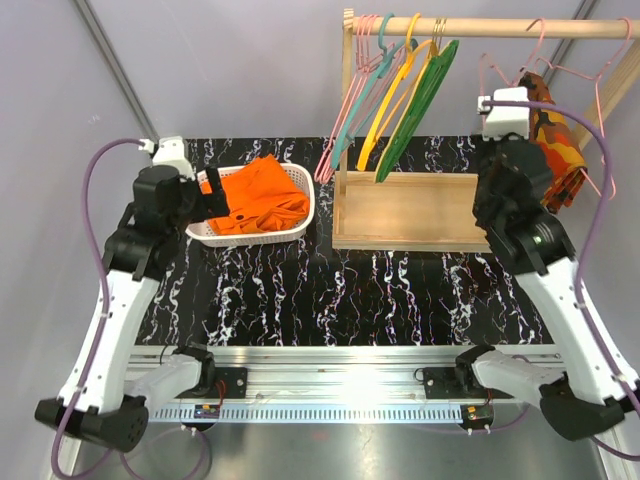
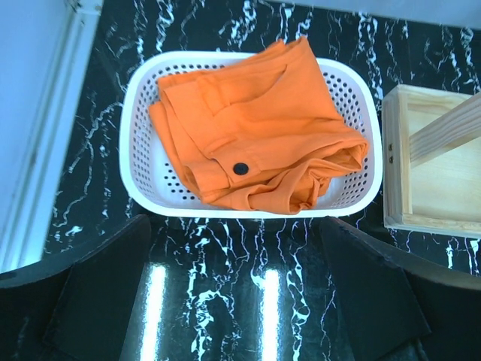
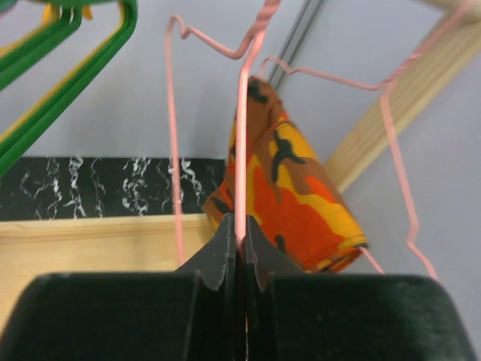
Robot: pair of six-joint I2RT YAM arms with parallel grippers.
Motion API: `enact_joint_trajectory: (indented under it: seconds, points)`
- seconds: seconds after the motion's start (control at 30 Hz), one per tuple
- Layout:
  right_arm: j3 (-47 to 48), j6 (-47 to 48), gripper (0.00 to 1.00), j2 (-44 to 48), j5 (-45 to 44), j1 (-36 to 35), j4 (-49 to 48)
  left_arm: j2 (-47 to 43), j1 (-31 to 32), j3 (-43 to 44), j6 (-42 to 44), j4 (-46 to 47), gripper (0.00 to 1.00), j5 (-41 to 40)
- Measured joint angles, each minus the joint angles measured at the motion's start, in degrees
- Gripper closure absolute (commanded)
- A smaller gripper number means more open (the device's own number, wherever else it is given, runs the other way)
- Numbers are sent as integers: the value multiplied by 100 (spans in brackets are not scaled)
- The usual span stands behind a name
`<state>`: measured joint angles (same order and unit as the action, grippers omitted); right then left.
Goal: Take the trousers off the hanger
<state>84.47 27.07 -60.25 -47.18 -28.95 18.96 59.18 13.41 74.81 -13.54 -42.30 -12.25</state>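
Observation:
I should next carry the pink wire hanger outward with my right gripper, hook it on the rod's bare part (image 1: 508,28) and let it go there.
The bright orange trousers (image 1: 260,195) lie crumpled in the white basket (image 1: 300,228) at the left, off any hanger. They fill the basket (image 2: 139,90) in the left wrist view (image 2: 255,143). My left gripper (image 1: 215,195) is open and empty, its jaws spread wide above the table just in front of the basket (image 2: 234,248). My right gripper (image 1: 500,150) is up at the rack's right end. Its jaws (image 3: 240,233) are shut on a thin pink wire hanger (image 3: 242,135), which also shows in the top view (image 1: 497,68).
An orange-brown camouflage garment (image 1: 555,140) hangs just behind the held wire (image 3: 293,203). The wooden rack has a rod (image 1: 480,27) and a base tray (image 1: 410,210). It carries green (image 1: 420,100), yellow (image 1: 390,100), teal and more pink hangers (image 1: 345,110).

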Motion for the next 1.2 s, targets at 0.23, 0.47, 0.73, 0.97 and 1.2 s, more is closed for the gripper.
enact_joint_trajectory:
  seconds: [0.23, 0.47, 0.73, 0.97, 1.2]
  points:
    - [66, -487, 100, -726, 1204, 796, -24, -944, 0, -540, 319, 107, 1, -310]
    - [658, -645, 100, -1318, 1794, 1298, -190, -1375, 0, -1300, 352, 402, 1, -516]
    - [839, -708, 100, -1757, 2120, 1556, 20, -1598, -4, -1628, 407, 647, 1, -1021]
    - [603, -962, 61, -1606, 2122, 1768, 212, -1631, -647, -1635, 229, 828, 1, -1305]
    - [579, -1565, 1, -1521, 2181, 1779, 944, -1325, -1152, -1631, 125, 874, 1, -1152]
